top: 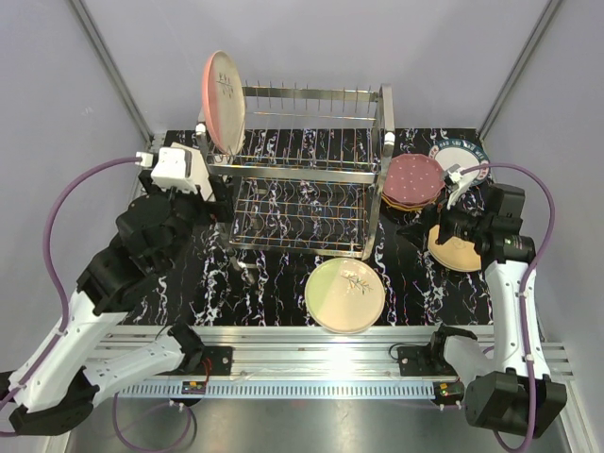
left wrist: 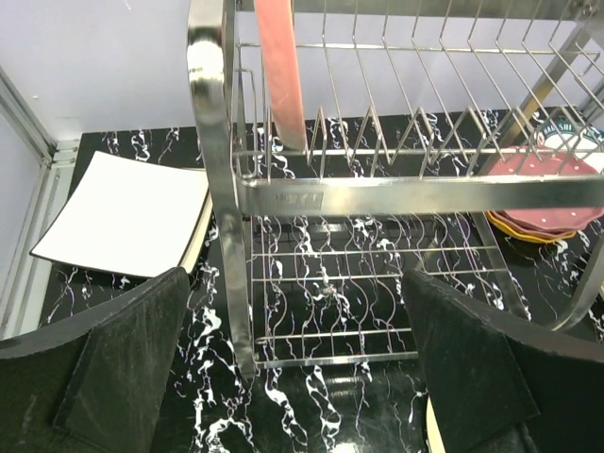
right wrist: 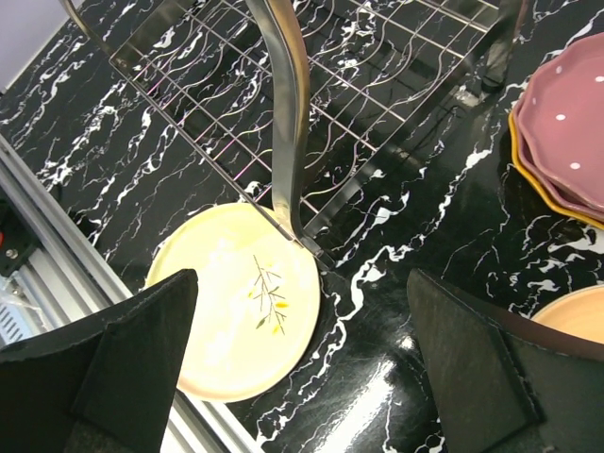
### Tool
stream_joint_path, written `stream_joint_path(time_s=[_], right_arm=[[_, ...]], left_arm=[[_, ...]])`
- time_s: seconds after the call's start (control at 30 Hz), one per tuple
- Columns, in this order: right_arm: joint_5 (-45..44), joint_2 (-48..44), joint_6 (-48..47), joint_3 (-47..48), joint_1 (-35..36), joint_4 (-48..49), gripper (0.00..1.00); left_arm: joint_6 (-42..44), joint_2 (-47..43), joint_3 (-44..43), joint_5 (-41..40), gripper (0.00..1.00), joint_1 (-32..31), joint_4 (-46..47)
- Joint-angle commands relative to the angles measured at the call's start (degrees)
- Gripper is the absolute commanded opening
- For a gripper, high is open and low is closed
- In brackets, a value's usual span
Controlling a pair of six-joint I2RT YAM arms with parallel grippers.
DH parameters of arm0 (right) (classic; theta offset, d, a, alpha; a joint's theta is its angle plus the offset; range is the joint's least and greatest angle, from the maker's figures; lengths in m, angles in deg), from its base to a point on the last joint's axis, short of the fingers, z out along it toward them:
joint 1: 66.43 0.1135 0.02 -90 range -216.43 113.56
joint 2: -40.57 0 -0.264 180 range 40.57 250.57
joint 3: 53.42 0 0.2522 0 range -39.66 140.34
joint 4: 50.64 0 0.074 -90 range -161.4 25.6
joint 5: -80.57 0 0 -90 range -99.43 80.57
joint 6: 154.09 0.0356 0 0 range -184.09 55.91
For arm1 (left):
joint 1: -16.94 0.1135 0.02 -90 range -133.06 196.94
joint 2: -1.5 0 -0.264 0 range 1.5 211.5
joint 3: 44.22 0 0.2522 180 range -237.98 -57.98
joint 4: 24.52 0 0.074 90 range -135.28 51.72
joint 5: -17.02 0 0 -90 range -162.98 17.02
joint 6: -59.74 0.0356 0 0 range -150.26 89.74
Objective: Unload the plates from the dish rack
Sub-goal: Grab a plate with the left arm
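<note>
Next, I raise my left gripper and send it outward to close on the pink plate's near rim (top: 212,123) (left wrist: 281,71), since that rim of the plate stands above and outward of it.
One pink plate (top: 224,101) stands upright between the prongs at the left end of the dish rack (top: 302,170); in the left wrist view this pink plate (left wrist: 278,71) rises above the rack's top rail (left wrist: 406,193). The other plates lie on the table: a cream one (top: 344,294), a maroon white-dotted one (top: 413,179) on a stack, a teal-rimmed one (top: 462,156), a tan one (top: 453,250) and a squarish white one (left wrist: 127,215). My left gripper (left wrist: 302,377) is open and empty beside the rack's left end. My right gripper (right wrist: 302,368) is open and empty above the table between the cream plate (right wrist: 236,302) and the maroon stack (right wrist: 566,123).
The rack's bent front leg (right wrist: 288,113) comes down at the cream plate's edge. An orange plate (right wrist: 547,193) shows under the maroon one. An aluminium rail (top: 311,344) runs along the near table edge, and grey walls close the sides and the back.
</note>
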Motion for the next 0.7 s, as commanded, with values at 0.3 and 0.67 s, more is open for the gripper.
stream_joint_path(time_s=[0.3, 0.67], right_arm=[[-3.0, -3.1, -3.4, -0.3, -0.1, -0.8, 1.00], [-2.1, -3.4, -3.6, -0.6, -0.1, -0.9, 1.00]], left_arm=[[0.3, 8.9, -10.4, 5.4, 0.98, 8.6, 4.0], [-0.9, 19.2, -22.1, 9.0, 0.89, 13.8, 0.6]])
